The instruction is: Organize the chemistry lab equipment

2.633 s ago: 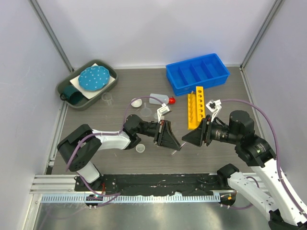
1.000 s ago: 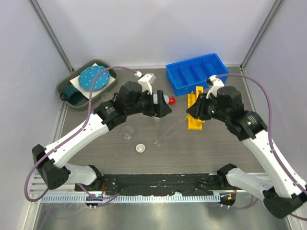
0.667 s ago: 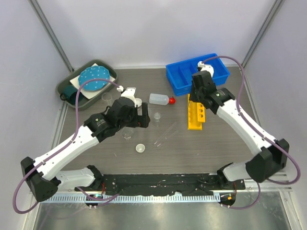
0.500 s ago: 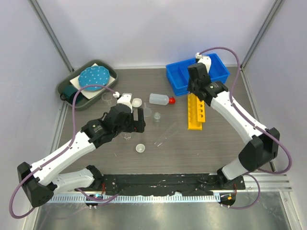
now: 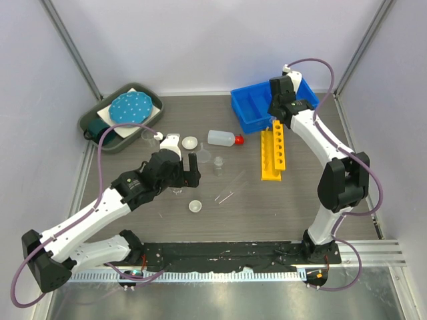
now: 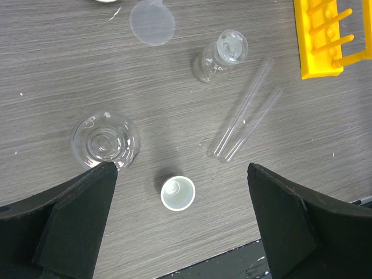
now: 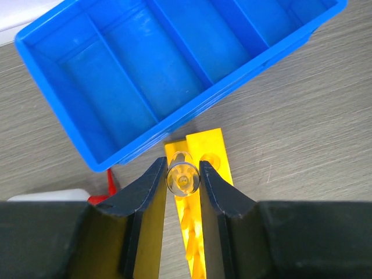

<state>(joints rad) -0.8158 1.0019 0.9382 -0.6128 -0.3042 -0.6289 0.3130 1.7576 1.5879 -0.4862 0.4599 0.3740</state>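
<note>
My right gripper still has the tube above the rack's far end, so it should next lower onto the peg nearest the bin, shifting slightly toward the red-capped bottle.
My right gripper [image 7: 183, 180] is shut on a clear glass tube [image 7: 183, 178], held end-on just above the far end of the yellow holed rack [image 7: 213, 152], next to the blue divided bin [image 7: 174, 58]. In the top view that gripper [image 5: 279, 112] sits between the bin [image 5: 248, 111] and the rack [image 5: 273, 157]. My left gripper [image 6: 179, 170] hangs open above a small white dish [image 6: 178, 193]. A round glass flask [image 6: 105, 144] is by its left finger, and two loose tubes [image 6: 247, 116] and a small beaker [image 6: 221, 55] lie farther off.
A red-capped bottle [image 5: 222, 138], a white dish [image 5: 191, 142], a funnel [image 5: 203, 155] and a beaker [image 5: 148, 135] lie mid-table. The dark green tray [image 5: 100, 127] with the teal dotted disc stands at the back left. Walls close in on both sides.
The right arm has swung from mid-table to the rack's far end, carrying the tube. The left gripper has opened wide and pulled back towards the left.
</note>
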